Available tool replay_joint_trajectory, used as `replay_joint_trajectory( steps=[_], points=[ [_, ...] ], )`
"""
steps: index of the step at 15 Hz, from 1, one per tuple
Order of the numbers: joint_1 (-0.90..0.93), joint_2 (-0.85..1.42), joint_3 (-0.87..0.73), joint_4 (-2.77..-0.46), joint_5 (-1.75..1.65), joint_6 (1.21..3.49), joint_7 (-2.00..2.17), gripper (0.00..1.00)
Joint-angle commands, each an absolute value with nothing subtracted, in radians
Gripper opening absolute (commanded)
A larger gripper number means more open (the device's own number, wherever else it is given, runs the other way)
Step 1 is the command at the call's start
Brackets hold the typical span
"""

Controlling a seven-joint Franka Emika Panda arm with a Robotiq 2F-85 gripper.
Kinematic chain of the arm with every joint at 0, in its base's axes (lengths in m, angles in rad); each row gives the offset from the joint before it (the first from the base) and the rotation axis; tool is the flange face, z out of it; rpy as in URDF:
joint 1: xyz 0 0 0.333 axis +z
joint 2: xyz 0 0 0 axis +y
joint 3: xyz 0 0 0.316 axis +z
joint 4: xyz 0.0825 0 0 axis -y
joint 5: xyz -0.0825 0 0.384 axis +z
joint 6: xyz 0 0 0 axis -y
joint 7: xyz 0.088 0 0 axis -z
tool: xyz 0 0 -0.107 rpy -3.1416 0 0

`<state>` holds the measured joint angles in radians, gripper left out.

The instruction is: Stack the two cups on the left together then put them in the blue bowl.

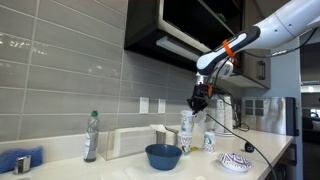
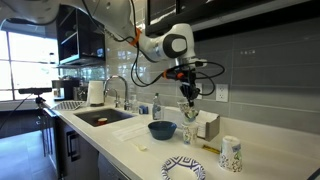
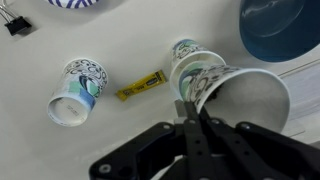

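Next, my gripper lowers the held cup into the standing cup's opening, then releases the held cup's rim, since the standing cup is just below my gripper.
My gripper (image 3: 190, 106) is shut on the rim of a white patterned cup (image 3: 240, 98) and holds it in the air, tilted. A second patterned cup (image 3: 185, 50) stands on the counter just below it. In both exterior views the held cup (image 1: 187, 121) (image 2: 188, 112) hangs just above the standing cup (image 1: 185, 144) (image 2: 187, 133); I cannot tell if they touch. The gripper (image 1: 200, 103) (image 2: 188, 97) is above them. The dark blue bowl (image 1: 163, 156) (image 2: 162, 130) (image 3: 272, 25) sits next to the cups, empty.
Another patterned cup (image 3: 75, 92) (image 1: 209, 140) (image 2: 231, 154) stands apart. A yellow packet (image 3: 141, 86) lies between the cups. A white dish with blue pattern (image 1: 236, 161) (image 2: 183, 168) is near the counter edge. A bottle (image 1: 91, 137) stands by the wall, and a sink (image 2: 100, 118) is beyond the bowl.
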<state>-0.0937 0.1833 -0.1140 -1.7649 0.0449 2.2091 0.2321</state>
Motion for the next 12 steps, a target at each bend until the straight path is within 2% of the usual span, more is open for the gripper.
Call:
replay_joint_trajectory(
  steps=[1,12],
  points=[
    [-0.105,0.229,-0.114,-1.698,0.084,2.158,0.232,0.01],
    [-0.116,0.277,-0.112,-1.669,0.141,2.132,0.23,0.01]
  ],
)
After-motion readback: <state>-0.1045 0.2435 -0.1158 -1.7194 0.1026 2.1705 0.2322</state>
